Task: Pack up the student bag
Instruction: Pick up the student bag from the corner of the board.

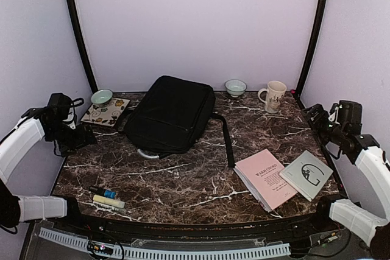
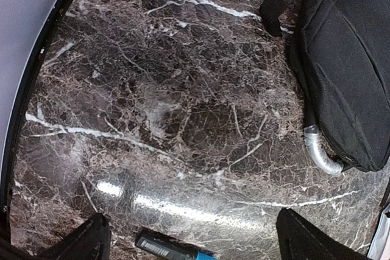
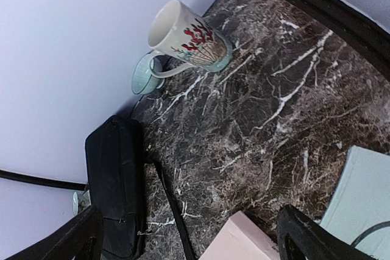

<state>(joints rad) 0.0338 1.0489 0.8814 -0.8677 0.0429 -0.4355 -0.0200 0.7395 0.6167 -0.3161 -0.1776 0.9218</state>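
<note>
I need to sweep my right gripper across and down onto the corner's fabric next, because the bag's near strap-side corner [image 1: 192, 142] [image 3: 133, 239] is below and to the left in the top view.
The student bag [image 1: 170, 114] is black and lies flat and closed at the back centre of the marble table, its strap [image 1: 226, 141] trailing forward and its grey handle [image 1: 146, 154] at the near edge. It also shows in the left wrist view [image 2: 347, 59] and the right wrist view [image 3: 116, 187]. My left gripper [image 1: 82, 139] is open and empty, hovering left of the bag; in its wrist view [image 2: 195, 242] the jaws are wide apart. My right gripper [image 1: 314, 115] is open and empty at the right edge, jaws wide apart in its wrist view [image 3: 195, 242].
A pink book [image 1: 265, 178] and a grey booklet [image 1: 308, 175] lie front right. A mug [image 1: 272, 96] and a bowl [image 1: 235, 87] stand at the back. Another bowl [image 1: 101, 97] and a patterned notebook [image 1: 105, 112] sit back left. A blue marker [image 1: 103, 193] and a pale tube [image 1: 108, 201] lie front left.
</note>
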